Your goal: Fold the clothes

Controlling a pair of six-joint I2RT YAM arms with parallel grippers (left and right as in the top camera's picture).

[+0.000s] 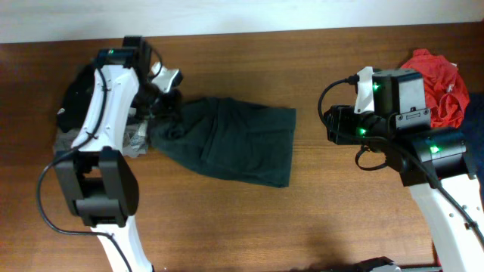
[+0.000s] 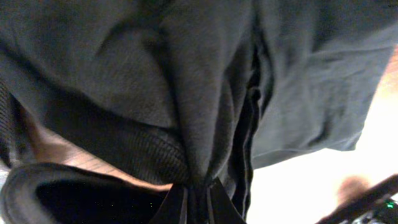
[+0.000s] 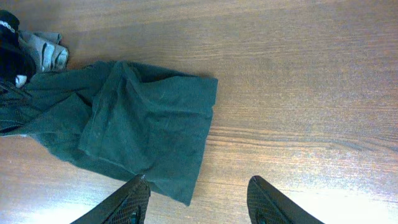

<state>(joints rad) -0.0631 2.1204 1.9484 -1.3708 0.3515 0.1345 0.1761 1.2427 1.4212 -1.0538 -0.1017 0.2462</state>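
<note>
The shirt's flat panel [image 1: 266, 140] [image 2: 323, 93] is to the right of my left gripper in the overhead view. I will carry the end of the shirt that still sticks out across onto it and let go.
A very dark green T-shirt [image 1: 227, 140] lies folded on the wooden table, left of centre; no lettering shows. My left gripper [image 1: 162, 102] is shut on a bunched fold at its left end, and the left wrist view shows the fabric [image 2: 186, 93] pinched between the jaws [image 2: 198, 202]. My right gripper [image 3: 199, 193] is open and empty, held above bare table to the right of the shirt [image 3: 143, 124]. The right arm [image 1: 378, 113] is well clear of the cloth.
A pile of black and grey clothes [image 1: 72, 113] lies at the far left under the left arm. A red garment [image 1: 439, 83] lies at the far right behind the right arm. The table's far edge [image 1: 242, 30] meets a pale wall.
</note>
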